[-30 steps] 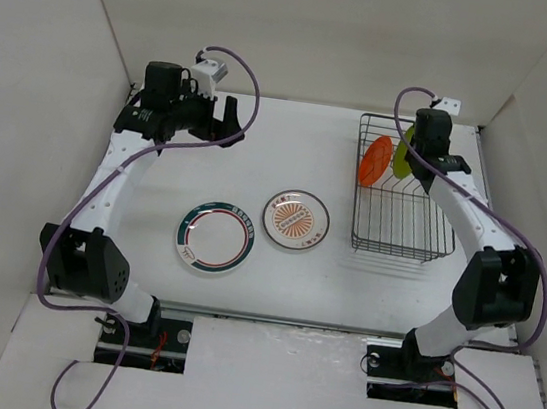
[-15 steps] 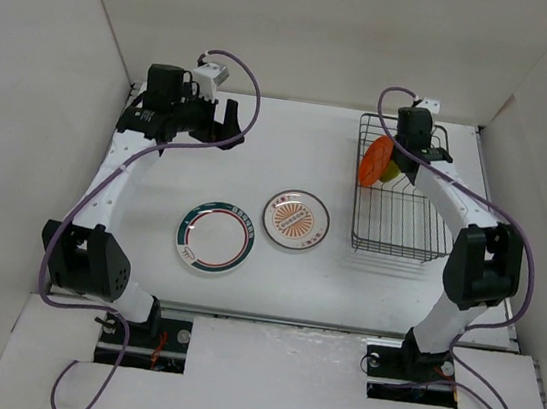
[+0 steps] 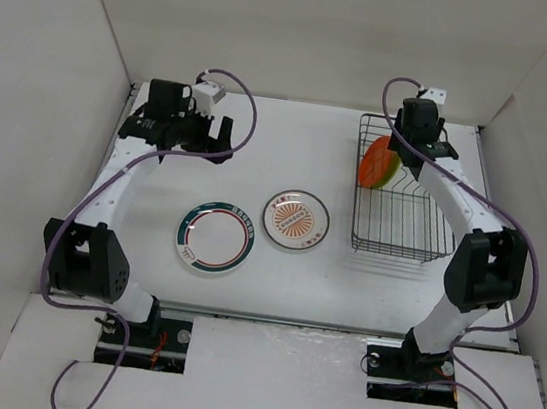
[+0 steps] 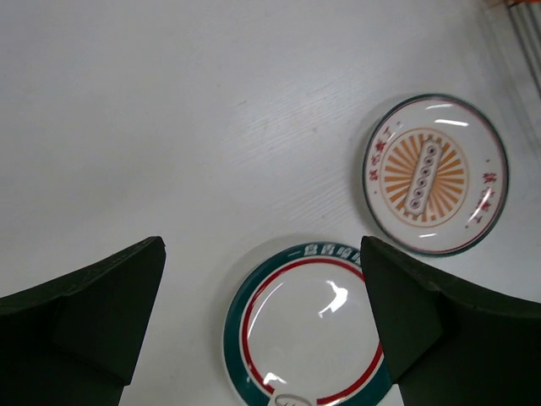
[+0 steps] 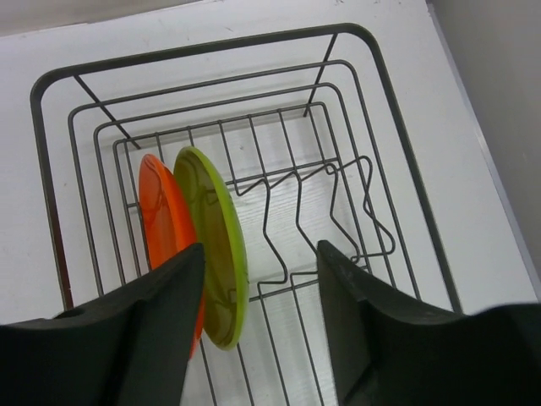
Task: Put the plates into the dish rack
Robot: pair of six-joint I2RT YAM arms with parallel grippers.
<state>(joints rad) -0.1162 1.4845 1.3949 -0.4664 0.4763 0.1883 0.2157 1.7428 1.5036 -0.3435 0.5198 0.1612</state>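
My left gripper is open and should move down and back onto the plate at its rim (image 3: pixel 186 222), opposite the patterned plate. The green-rimmed plate is lying flat outside the rack (image 3: pixel 404 250).
The dish rack (image 3: pixel 404 250) stands at the right of the table. An orange plate (image 5: pixel 156 211) and a lime green plate (image 5: pixel 215 245) stand on edge side by side at its left end, also seen from above as orange (image 3: pixel 371 163) and green (image 3: pixel 388 171). My right gripper (image 5: pixel 260 279) hangs open just over them, its left finger in front of the orange plate's lower part, gripping nothing. The green-rimmed plate (image 3: pixel 215 237) and the orange-patterned plate (image 3: pixel 296 218) lie flat mid-table. My left gripper (image 4: pixel 262 296) is wide open high above the green-rimmed plate (image 4: pixel 308 330).
Upright wire prongs (image 5: pixel 296 220) in the rack (image 5: pixel 203 44) stand to the right of the two plates. The patterned plate (image 4: pixel 435 173) lies close to the rack's left side. White walls enclose the table on three sides.
The right gripper has opened and let go of the lime green plate, which now stands next to the orange one. The right arm swung left over the rack's far end. The left arm shifted slightly.
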